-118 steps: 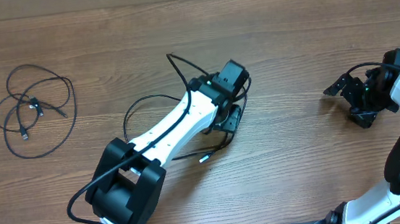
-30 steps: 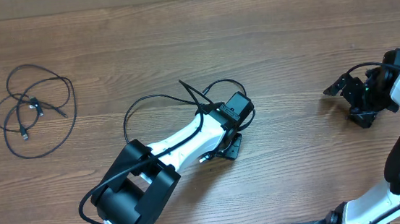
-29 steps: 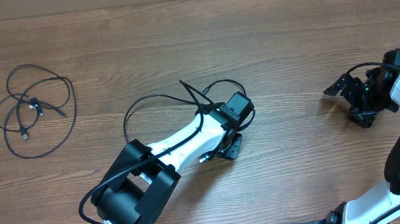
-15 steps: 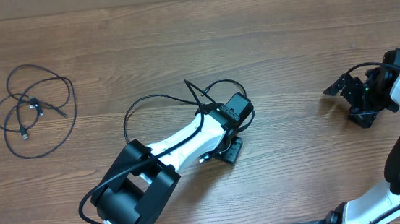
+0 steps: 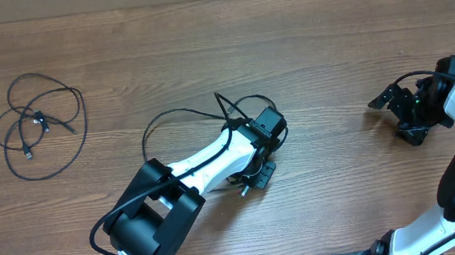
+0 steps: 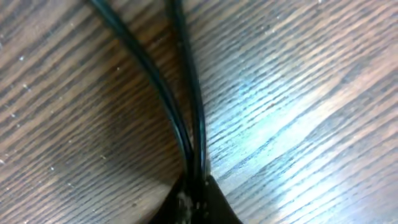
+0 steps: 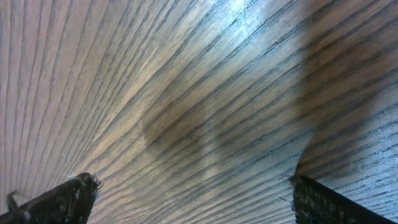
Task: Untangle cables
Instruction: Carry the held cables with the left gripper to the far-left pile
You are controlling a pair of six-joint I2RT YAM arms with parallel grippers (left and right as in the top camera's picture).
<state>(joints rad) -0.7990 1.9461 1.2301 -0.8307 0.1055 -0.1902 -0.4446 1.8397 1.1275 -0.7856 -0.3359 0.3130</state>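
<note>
The robot next needs to lift its left gripper, swing it outward and to the left in the overhead view over the coiled bundle (image 5: 49,117), and let go, since cables already lie there.
A thin black cable (image 5: 160,117) loops across the middle of the table and runs under my left arm. My left gripper (image 5: 258,177) is pressed to the table and shut on two strands of that cable (image 6: 155,81), which meet at the closed jaws (image 6: 198,200). A small silver plug end (image 5: 244,194) pokes out beside the gripper. A second coiled bundle of cables (image 5: 37,123) lies apart at the far left. My right gripper (image 5: 397,118) stands open at the right, with bare wood between its fingertips (image 7: 193,199).
The thicker black cable of the left arm (image 5: 126,198) trails along the arm toward the front edge. Wooden tabletop (image 5: 328,44) stretches between the two arms and behind them.
My left gripper has shut on the cable strands and shifted slightly toward the front. The cable loop behind it has moved a little. The right arm has stayed still.
</note>
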